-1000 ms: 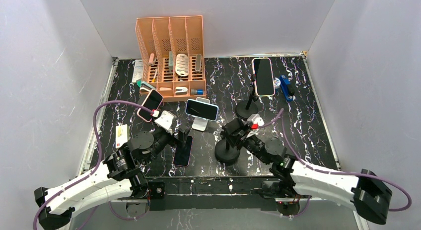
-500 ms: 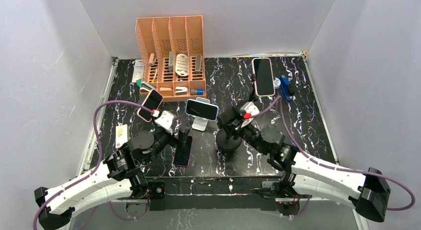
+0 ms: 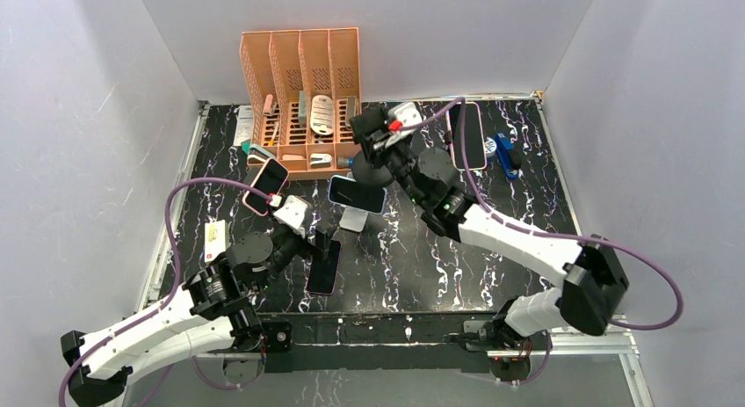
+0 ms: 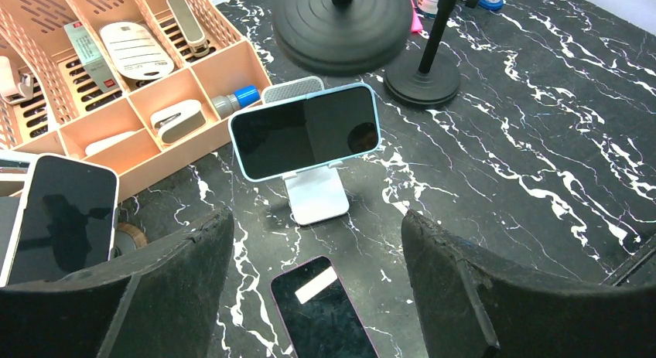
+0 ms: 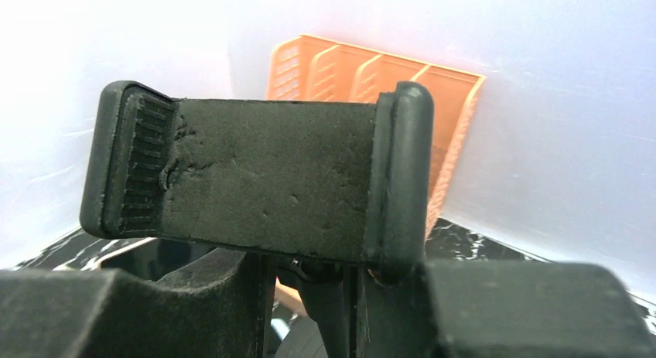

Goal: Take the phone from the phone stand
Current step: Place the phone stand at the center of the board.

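The stand's clamp is empty and the stand's base hangs in the air, so the robot's right gripper needs to turn and move down next to free the stand on the tabletop beside the organizer.
A dark phone with a pink rim lies flat, screen up, on the black marble table. My left gripper is held open high above the phone's far end, its fingers touching nothing. My right gripper is shut on the stem of a black phone stand at the back, next to the orange organizer. The stand's foam-lined clamp is empty and fills the right wrist view above my right gripper. Its round base shows at the top of the left wrist view.
A light-blue phone rests sideways on a small white stand mid-table. Another phone sits on a tall black stand at the back right, near a blue object. A pink phone leans at the left by the organizer.
My right arm has carried the empty black stand from the front centre of the table to the back, beside the orange organizer. The left arm and the flat phone have not moved.
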Tool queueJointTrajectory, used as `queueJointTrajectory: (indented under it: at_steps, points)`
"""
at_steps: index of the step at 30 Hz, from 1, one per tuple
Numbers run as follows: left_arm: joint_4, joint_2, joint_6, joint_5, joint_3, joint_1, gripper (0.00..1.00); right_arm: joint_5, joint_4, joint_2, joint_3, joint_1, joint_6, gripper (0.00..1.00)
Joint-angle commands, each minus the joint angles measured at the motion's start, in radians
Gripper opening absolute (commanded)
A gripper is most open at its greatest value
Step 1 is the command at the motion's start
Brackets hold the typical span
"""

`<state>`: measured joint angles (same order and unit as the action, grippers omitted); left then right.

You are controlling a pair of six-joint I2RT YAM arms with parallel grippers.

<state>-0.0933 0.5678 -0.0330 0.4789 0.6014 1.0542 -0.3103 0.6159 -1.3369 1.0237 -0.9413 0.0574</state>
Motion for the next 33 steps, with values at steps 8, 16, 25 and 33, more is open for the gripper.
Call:
queueJointTrajectory:
  at_steps: [8,16,25,33]
  points:
    - [-0.002,-0.030,-0.003,0.011,0.028,0.001,0.77,-0.071,0.265,-0.243,0.271,0.163,0.013,0.01]
    - [0.004,-0.027,0.000,0.009,0.024,0.001,0.77,-0.111,0.333,-0.446,0.405,0.232,0.019,0.01]
    - [0.004,-0.039,0.003,0.018,0.023,0.001,0.77,-0.154,0.370,-0.608,0.527,0.269,0.068,0.01]
    - [0.006,-0.026,0.004,0.011,0.022,0.001,0.77,-0.181,0.407,-0.665,0.506,0.269,0.039,0.01]
